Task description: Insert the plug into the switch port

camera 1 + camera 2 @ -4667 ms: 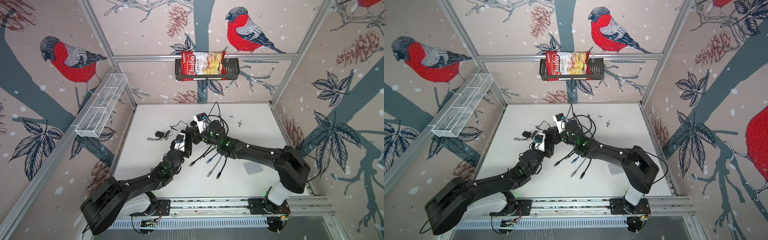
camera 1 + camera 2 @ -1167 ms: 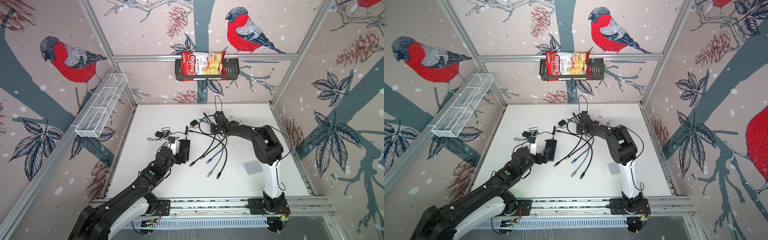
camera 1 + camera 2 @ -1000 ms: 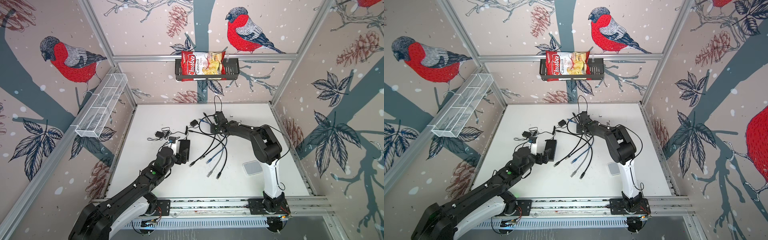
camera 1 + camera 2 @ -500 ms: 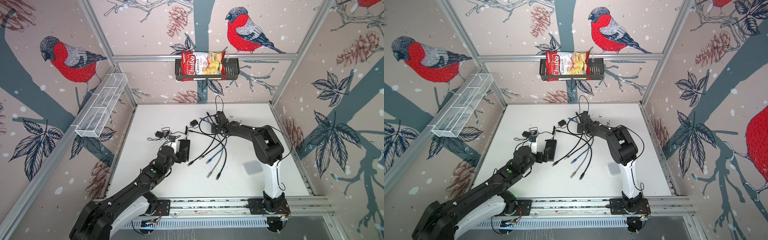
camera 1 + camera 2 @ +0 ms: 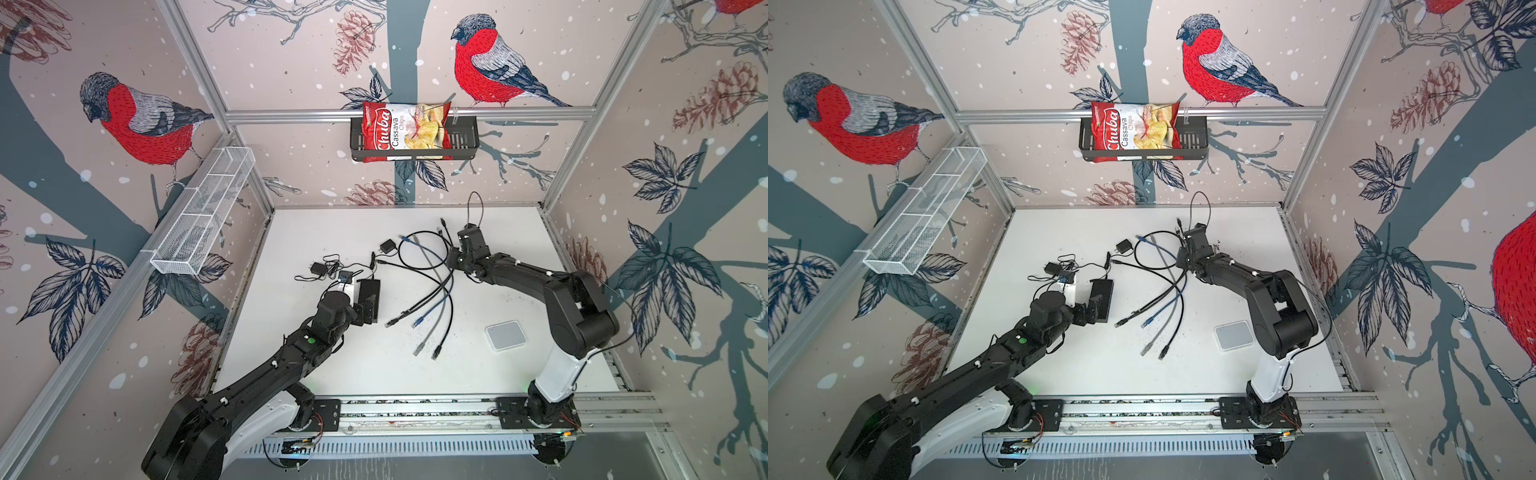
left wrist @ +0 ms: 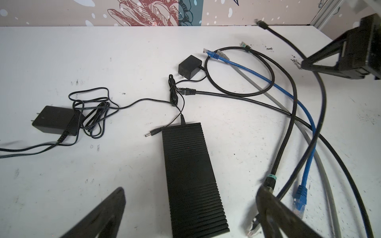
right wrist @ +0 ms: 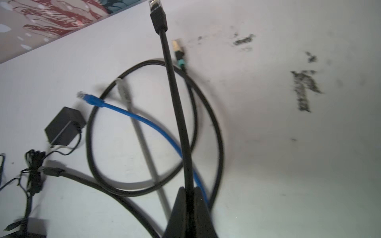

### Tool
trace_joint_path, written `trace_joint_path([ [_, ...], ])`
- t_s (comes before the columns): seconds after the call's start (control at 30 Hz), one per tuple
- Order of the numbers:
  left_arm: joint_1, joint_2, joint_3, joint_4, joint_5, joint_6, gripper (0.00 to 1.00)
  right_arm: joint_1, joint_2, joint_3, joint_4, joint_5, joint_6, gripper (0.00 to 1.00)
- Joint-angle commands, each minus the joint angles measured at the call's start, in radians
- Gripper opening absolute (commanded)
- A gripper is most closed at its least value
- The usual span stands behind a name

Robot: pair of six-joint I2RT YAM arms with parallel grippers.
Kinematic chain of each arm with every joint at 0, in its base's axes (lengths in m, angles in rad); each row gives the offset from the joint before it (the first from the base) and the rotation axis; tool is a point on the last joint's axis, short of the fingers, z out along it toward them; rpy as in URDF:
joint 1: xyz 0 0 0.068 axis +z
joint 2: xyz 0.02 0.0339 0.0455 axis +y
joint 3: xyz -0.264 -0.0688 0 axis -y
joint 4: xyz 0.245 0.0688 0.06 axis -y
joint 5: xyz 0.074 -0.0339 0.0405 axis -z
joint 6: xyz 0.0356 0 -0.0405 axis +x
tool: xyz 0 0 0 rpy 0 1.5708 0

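Note:
The black cable hangs across the fanned cables, so my right gripper will next move back and down to the bare tabletop beside them and release the black cable.
The switch [image 5: 370, 291] [image 5: 1104, 295] is a black ribbed box lying flat left of centre; a thin power cord enters its far end [image 6: 182, 120], and its ports are hidden. My left gripper [image 5: 368, 309] [image 6: 190, 197] hovers open over the switch's near end, one finger [image 6: 111, 206] on each side. At the back, my right gripper [image 5: 452, 259] [image 7: 189, 190] is shut on a black cable [image 7: 175, 99]. The cable's free end carries the plug [image 7: 157, 12] [image 5: 442, 222], raised off the table and pointing at the back wall.
Blue [image 6: 307, 115], grey [image 5: 436, 328] and other black network cables fan out across the middle. Two black power adapters [image 5: 318, 268] [image 5: 388, 246] with thin cords lie behind the switch. A white flat box [image 5: 506, 336] sits front right. A chips bag [image 5: 405, 131] hangs in a wall basket.
Since several seconds ago the arms have parted: the left drew back over the switch and the right went to the back. In the last second the right jaws, shut on the black cable, moved it to the right.

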Motion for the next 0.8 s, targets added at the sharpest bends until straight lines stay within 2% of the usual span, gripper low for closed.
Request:
trace_joint_path([
  [0.0,0.0,0.016,0.013,0.048,-0.008,-0.001,0.97,-0.022,-0.051,-0.072,0.059,0.035,0.069,0.01],
  [0.27,-0.003,0.055,0.013,0.064,0.009,0.041,0.95,-0.054,-0.097,-0.228,0.098,0.042,0.135,0.02],
  [0.4,-0.014,0.054,-0.001,0.113,0.022,0.074,0.94,-0.055,-0.097,-0.263,0.103,0.028,0.141,0.16],
  [0.6,-0.014,0.078,0.031,0.069,0.015,0.067,0.94,-0.052,-0.135,-0.292,0.093,0.033,0.089,0.42],
  [0.7,-0.014,0.09,0.039,0.058,0.011,0.054,0.94,-0.038,-0.171,-0.285,0.079,0.037,0.015,0.54],
  [0.77,-0.014,0.095,0.043,0.054,-0.004,0.036,0.94,-0.004,-0.201,-0.265,0.077,0.025,-0.086,0.59],
])
